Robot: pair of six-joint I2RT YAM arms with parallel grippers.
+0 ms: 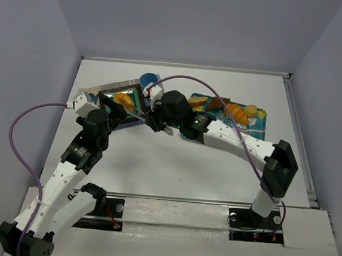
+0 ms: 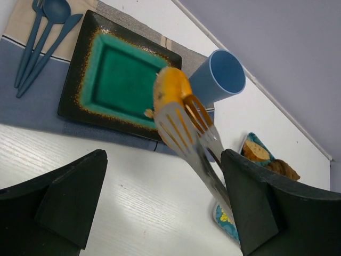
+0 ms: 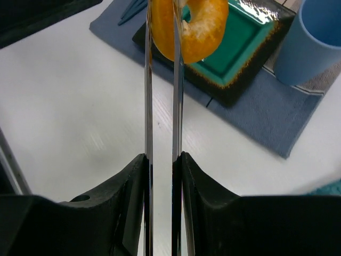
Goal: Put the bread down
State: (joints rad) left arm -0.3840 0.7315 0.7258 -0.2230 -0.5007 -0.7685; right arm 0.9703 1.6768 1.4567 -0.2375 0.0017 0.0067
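Next, my right gripper lowers the bread point(image 1: 124, 99) from above the plate's near corner toward the plate's green middle. Then it lets the tongs spread.
The bread point(image 1: 124, 99) is a golden-orange ring. It is pinched between the tips of metal tongs point(image 3: 161, 106) and held just above a green square plate point(image 1: 109, 92). My right gripper point(image 1: 157, 119) is shut on the tongs' two arms point(image 3: 162, 160). The right wrist view shows the bread point(image 3: 194, 26) over the near corner of the plate point(image 3: 242, 34). The left wrist view shows the bread point(image 2: 171, 90) in the tongs point(image 2: 186, 128) over the plate's point(image 2: 117, 74) right edge. My left gripper point(image 2: 163, 154) is open and empty, beside the plate point(image 1: 109, 112).
A blue cup point(image 1: 149, 79) stands just behind the plate on a blue-grey placemat point(image 2: 32, 101). Blue cutlery point(image 2: 45, 32) lies on the mat left of the plate. A patterned tray point(image 1: 258, 121) with several other breads lies at the right.
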